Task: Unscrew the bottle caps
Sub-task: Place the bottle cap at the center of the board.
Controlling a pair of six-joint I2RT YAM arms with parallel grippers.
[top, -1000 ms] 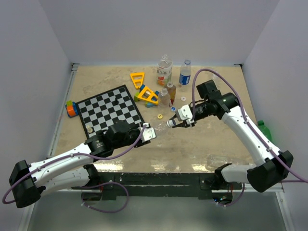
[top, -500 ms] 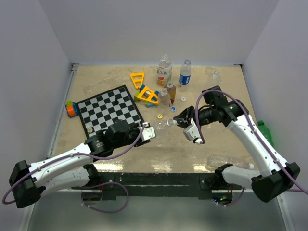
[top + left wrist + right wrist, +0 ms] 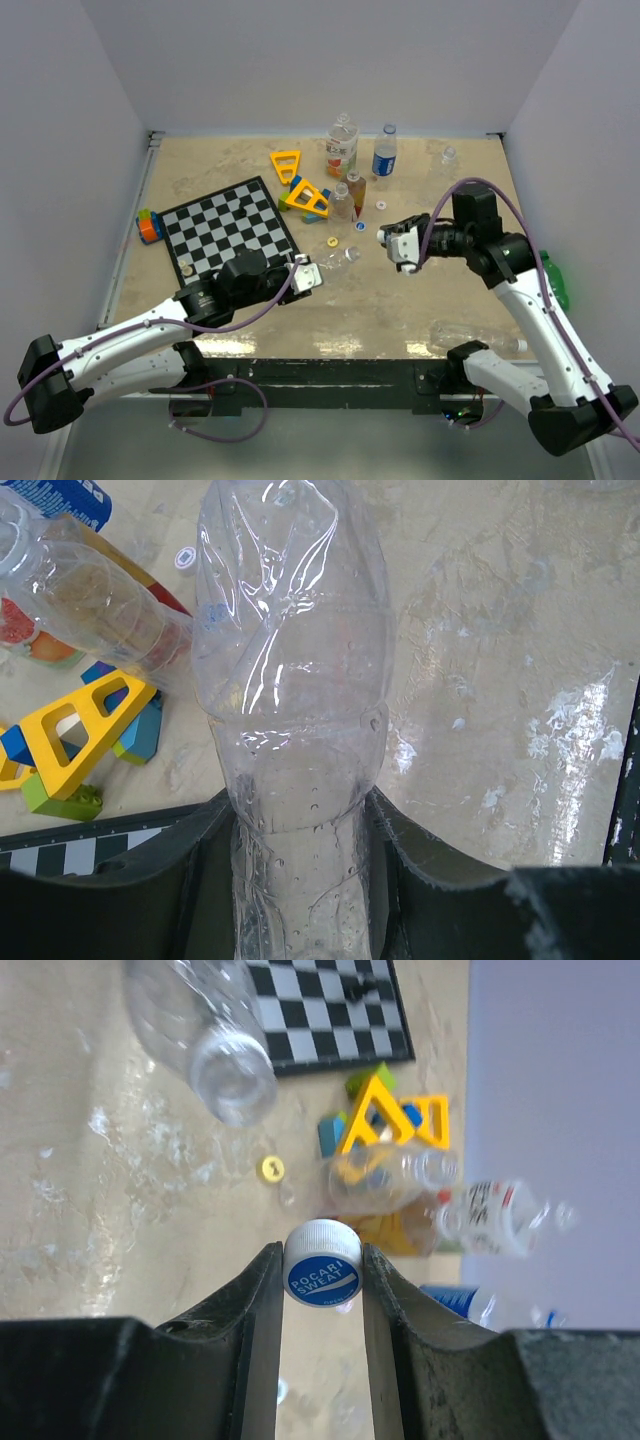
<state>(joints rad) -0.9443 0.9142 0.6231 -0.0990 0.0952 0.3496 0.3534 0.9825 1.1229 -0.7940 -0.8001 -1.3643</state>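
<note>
My right gripper moves away from my base and down next, tilting toward the table (image 3: 402,207) (image 3: 322,1358) beside a loose white cap.
My left gripper (image 3: 316,271) is shut on a clear unlabelled bottle (image 3: 338,258) and holds it lying with its neck towards the right. In the left wrist view the bottle (image 3: 290,680) sits between the black fingers (image 3: 440,865). My right gripper (image 3: 391,240) is shut on a white bottle cap with a blue top. In the right wrist view the cap (image 3: 323,1265) is pinched between the fingertips, apart from the bottle's open neck (image 3: 236,1084). Loose caps lie on the table: yellow (image 3: 332,242), blue (image 3: 360,226), white (image 3: 381,206).
Bottles with an orange label (image 3: 341,146) and a blue label (image 3: 385,153) stand at the back, two small ones (image 3: 348,196) in front. A green bottle (image 3: 553,280) lies at the right edge, a clear one (image 3: 470,338) at the front. Chessboard (image 3: 230,225) and yellow toy frames (image 3: 306,197) are left.
My right gripper has drawn back to the right from the bottle's mouth with the cap in it. The left gripper and bottle have stayed put.
</note>
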